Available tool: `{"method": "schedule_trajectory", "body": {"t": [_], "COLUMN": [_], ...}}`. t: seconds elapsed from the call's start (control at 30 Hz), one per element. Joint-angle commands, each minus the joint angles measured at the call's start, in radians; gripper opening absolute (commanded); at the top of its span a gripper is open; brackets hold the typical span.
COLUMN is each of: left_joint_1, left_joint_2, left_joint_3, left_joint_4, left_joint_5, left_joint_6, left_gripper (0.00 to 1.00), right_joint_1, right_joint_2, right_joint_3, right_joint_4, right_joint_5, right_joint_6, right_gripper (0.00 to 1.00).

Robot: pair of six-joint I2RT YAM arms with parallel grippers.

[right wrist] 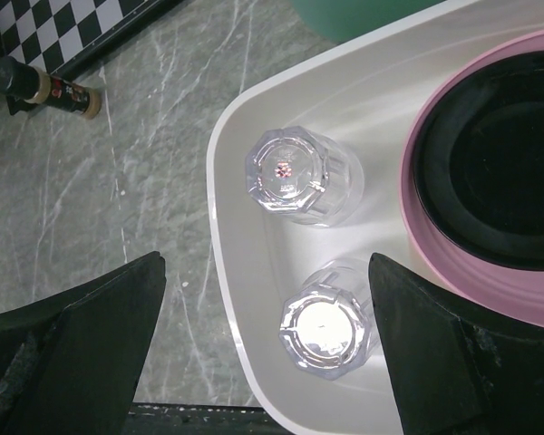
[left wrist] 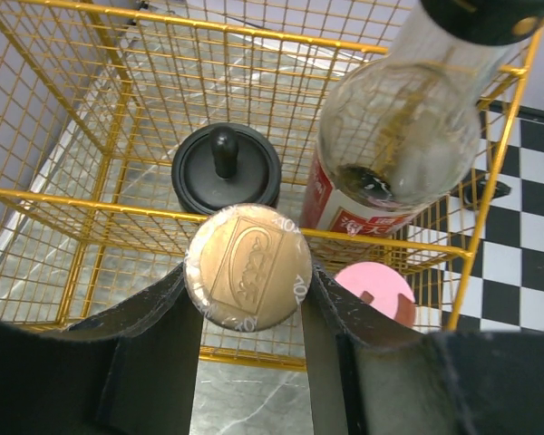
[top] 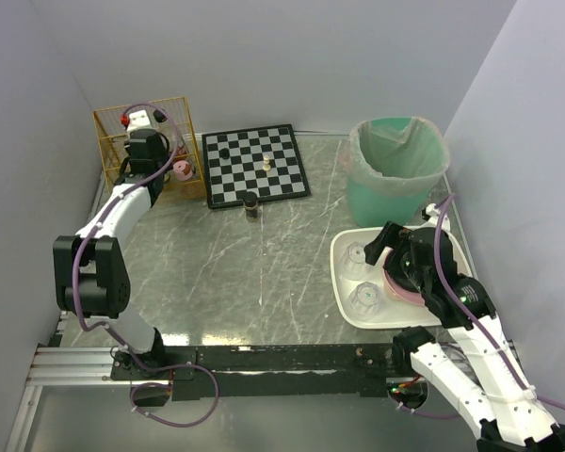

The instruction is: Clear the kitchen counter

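My left gripper should next lower the gold-lidded jar (left wrist: 247,263) into the basket's near section (left wrist: 147,270) beside the pink-topped item and release it there, because the bottom of that section still has open space.
The kitchen counter (top: 264,273) is a glossy grey-green marble-look top. My left gripper (left wrist: 249,274) is shut on a gold-lidded jar (left wrist: 247,263), its fingers pressed against both sides of the lid. It hangs over the yellow wire basket (left wrist: 118,195) at the counter's back left (top: 108,151). My right gripper (right wrist: 265,263) is open, with nothing between its fingers. It hovers above a white tray (right wrist: 240,272) at the right (top: 344,282), over an upturned clear glass (right wrist: 325,328).
The basket holds a black knobbed lid (left wrist: 227,168), a clear bottle with a red label (left wrist: 390,145) and a pink-topped item (left wrist: 376,290). The tray also carries a second glass (right wrist: 295,172) and a pink plate (right wrist: 417,245). A small dark bottle (top: 251,204) stands by the chessboard (top: 282,174). A green bin (top: 395,188) is behind the tray.
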Motion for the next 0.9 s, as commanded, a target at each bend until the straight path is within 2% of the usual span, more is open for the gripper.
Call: {"method": "schedule_trajectory", "body": {"t": [0.0, 0.37, 0.43, 0.57, 0.63, 0.77, 0.87], "left_joint_1": [0.004, 0.004, 0.004, 0.004, 0.004, 0.004, 0.003], "left_joint_2": [-0.008, 0.021, 0.027, 0.047, 0.062, 0.076, 0.067], "left_joint_3": [0.021, -0.12, -0.137, -0.163, -0.165, -0.168, -0.167], "left_joint_4": [0.132, 0.249, 0.268, 0.302, 0.301, 0.292, 0.276], "left_joint_5": [-0.053, -0.058, -0.06, -0.055, -0.056, -0.061, -0.069], "left_joint_6": [0.023, -0.041, -0.04, -0.04, -0.049, -0.064, -0.075], "left_gripper": [0.01, 0.01, 0.04, 0.21, 0.36, 0.59, 0.81], "right_joint_1": [-0.006, -0.006, -0.007, -0.006, -0.006, -0.006, -0.006], "right_joint_2": [0.012, 0.009, 0.009, 0.012, 0.015, 0.017, 0.015], "right_joint_3": [0.003, -0.003, -0.005, -0.011, -0.014, -0.011, -0.014], "right_joint_4": [0.028, 0.031, 0.031, 0.037, 0.04, 0.039, 0.039], "right_joint_5": [-0.004, -0.013, -0.015, -0.021, -0.024, -0.025, -0.024], "right_joint_6": [-0.006, -0.004, -0.004, -0.001, -0.001, -0.003, -0.004], "right_gripper": [1.0, 1.0, 1.0, 1.0, 1.0, 1.0, 1.0]}}
